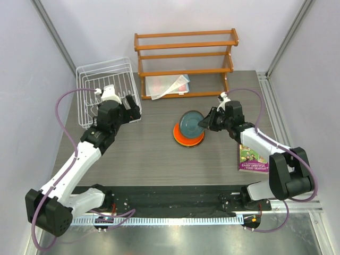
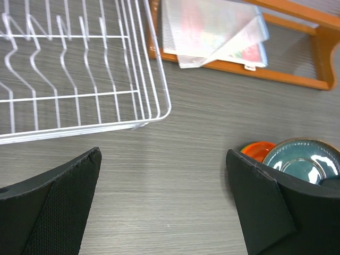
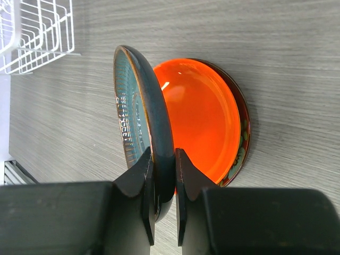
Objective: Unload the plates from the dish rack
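Observation:
My right gripper moves slightly toward the stack's middle next, then lowers the dark teal plate onto the orange plate (image 3: pixel 198 121), since it still hangs tilted above.
The white wire dish rack (image 1: pixel 106 87) stands at the back left, and no plates show in its slots (image 2: pixel 79 64). My left gripper (image 1: pixel 132 109) hovers beside the rack's right corner, open with nothing between its fingers (image 2: pixel 162 154). My right gripper (image 1: pixel 204 123) is shut on the rim of the dark teal plate (image 3: pixel 143 95), which is held tilted over a stack at the table's middle. In that stack the orange plate (image 3: pixel 199 117) lies on the dark red floral plate (image 3: pixel 243 143). The teal plate (image 2: pixel 303 159) and orange plate (image 2: pixel 256 150) also show at the right of the left wrist view.
An orange wooden three-tier shelf (image 1: pixel 186 53) stands at the back, with a plastic sleeve of papers (image 1: pixel 167 85) on its lowest tier. A colourful book (image 1: pixel 253 158) lies at the right, near the right arm. Walls close in on both sides.

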Motion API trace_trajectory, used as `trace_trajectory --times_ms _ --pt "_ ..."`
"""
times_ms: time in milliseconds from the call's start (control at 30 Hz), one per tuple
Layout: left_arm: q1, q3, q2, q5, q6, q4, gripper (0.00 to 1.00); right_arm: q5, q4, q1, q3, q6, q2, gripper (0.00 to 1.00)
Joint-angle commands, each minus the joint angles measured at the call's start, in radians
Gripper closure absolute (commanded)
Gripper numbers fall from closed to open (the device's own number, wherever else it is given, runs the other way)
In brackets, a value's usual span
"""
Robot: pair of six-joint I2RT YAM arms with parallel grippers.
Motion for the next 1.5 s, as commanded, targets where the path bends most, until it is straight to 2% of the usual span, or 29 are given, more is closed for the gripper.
trace_trajectory --times_ms 0,333,433,467,500,567,633,667,800,867,1067,1267,1333,1467 --pt "-0.002 -0.010 -0.032 -0.097 0.037 -0.001 0.00 -0.058 0.099 -0.003 0.043 0.019 0.046 0.99" --pt "-0.002 -0.021 -0.064 -0.104 0.046 -0.026 0.00 -0.110 0.148 -0.003 0.087 0.022 0.204 0.99" --pt "-0.002 -0.026 -0.075 -0.111 0.057 -0.030 0.00 -0.119 0.135 -0.003 0.095 0.020 0.210 0.88" --pt "-0.002 -0.027 -0.078 -0.117 0.058 -0.030 0.01 -0.118 0.107 -0.005 0.101 0.014 0.208 0.78" --pt "-0.003 -0.032 -0.080 -0.122 0.058 -0.029 0.01 -0.112 0.095 -0.005 0.101 0.008 0.205 0.74" --pt "-0.002 -0.033 -0.081 -0.119 0.058 -0.024 0.01 -0.095 0.058 -0.003 0.105 -0.012 0.198 0.59" --pt "-0.002 -0.039 -0.078 -0.114 0.050 -0.010 0.01 -0.073 0.032 -0.003 0.109 -0.036 0.192 0.57" --pt "-0.002 -0.039 -0.077 -0.110 0.049 -0.009 0.01 -0.070 -0.002 -0.003 0.116 -0.045 0.190 0.51" --pt "-0.002 -0.041 -0.070 -0.096 0.038 -0.001 0.01 -0.020 -0.074 0.000 0.121 -0.093 0.161 0.37" --pt "-0.003 -0.043 -0.070 -0.097 0.034 0.004 0.01 0.020 -0.123 0.003 0.128 -0.127 0.152 0.28" --pt "-0.002 -0.032 -0.081 -0.093 0.023 0.002 0.01 0.219 -0.223 0.023 0.141 -0.196 0.080 0.17" --pt "-0.003 -0.029 -0.107 -0.122 0.029 -0.018 0.01 0.365 -0.214 0.033 0.083 -0.234 -0.072 0.13" --pt "-0.002 -0.023 -0.113 -0.131 0.038 -0.032 0.01 0.457 -0.211 0.036 0.064 -0.233 -0.113 0.12" --pt "-0.003 -0.012 -0.109 -0.179 0.066 -0.032 0.01 0.603 -0.119 0.046 -0.052 -0.199 -0.215 0.11"
